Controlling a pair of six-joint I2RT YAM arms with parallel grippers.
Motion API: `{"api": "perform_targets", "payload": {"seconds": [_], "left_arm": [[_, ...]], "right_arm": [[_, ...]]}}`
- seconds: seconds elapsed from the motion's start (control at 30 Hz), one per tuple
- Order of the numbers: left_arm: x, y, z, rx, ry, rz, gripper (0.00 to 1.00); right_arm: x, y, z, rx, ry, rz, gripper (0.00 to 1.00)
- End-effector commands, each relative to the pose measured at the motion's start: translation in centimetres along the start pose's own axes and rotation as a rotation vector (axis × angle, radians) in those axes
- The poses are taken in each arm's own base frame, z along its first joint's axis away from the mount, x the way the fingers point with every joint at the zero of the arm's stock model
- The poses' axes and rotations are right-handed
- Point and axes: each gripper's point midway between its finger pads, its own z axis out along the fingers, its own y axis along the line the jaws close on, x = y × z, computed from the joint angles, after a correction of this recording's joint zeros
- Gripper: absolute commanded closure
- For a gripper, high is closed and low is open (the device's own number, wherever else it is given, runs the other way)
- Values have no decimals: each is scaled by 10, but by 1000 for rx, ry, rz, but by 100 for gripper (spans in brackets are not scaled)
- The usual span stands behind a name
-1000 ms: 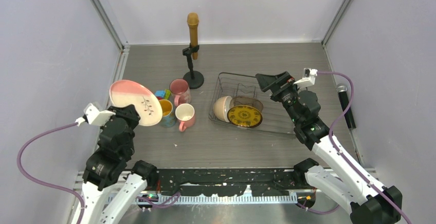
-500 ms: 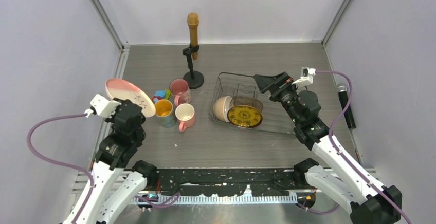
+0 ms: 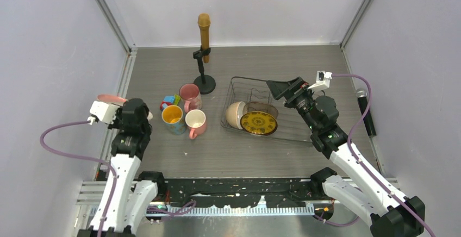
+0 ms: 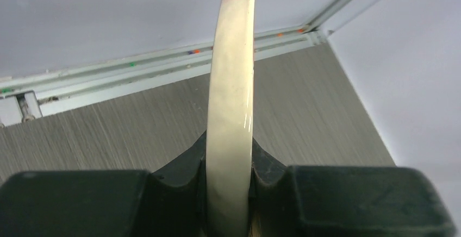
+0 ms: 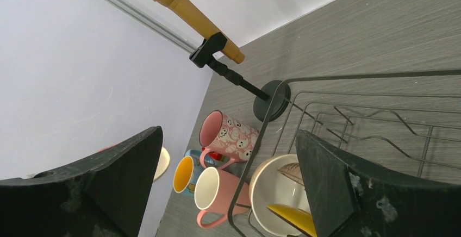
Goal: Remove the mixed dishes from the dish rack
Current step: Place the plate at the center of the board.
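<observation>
I will next move my left gripper down, tilt the plate flatter and let go of it on the bare tabletop beside the mugs, because that spot is below my gripper.
My left gripper (image 4: 229,177) is shut on the rim of the large pink-and-cream plate (image 4: 232,95), which stands edge-on between its fingers. From above, only a pink sliver of that plate (image 3: 111,97) shows beside the left gripper (image 3: 126,108), at the table's left edge. My right gripper (image 3: 282,87) hangs open over the far part of the black wire dish rack (image 3: 293,135), holding nothing. In the rack lie a cream bowl (image 3: 235,114), a brownish bowl (image 3: 262,108) and a small yellow patterned plate (image 3: 259,123). Left of the rack stand a patterned pink mug (image 3: 189,94), a mug with yellow inside (image 3: 173,117) and a plain pink mug (image 3: 195,122).
Small colourful toy blocks (image 3: 170,100) sit behind the mugs. A black stand holding a tan microphone (image 3: 204,57) rises just behind the rack's left corner. A black microphone (image 3: 365,112) lies along the right wall. Metal rails edge the table on both sides.
The left arm has swung the plate down and leftward, from facing the camera to nearly hidden under the wrist. The right gripper has edged slightly left and stays open.
</observation>
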Motion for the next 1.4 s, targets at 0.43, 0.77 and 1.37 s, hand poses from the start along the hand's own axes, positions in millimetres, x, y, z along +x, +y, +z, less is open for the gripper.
{"api": "perform_targets", "payload": {"seconds": [0.43,0.77,1.37], "left_arm": [[33,47,65,-164,53,-379,100],[89,76,60,-270,174,-471,100],[152,113,57,-401,292,-466,98]], "right_arm": [[-1,15,5,-57,18,-38,1],[-6,16,1,-57,-8,-38,1],[-12,10,-3,-29,-43,-47,1]]}}
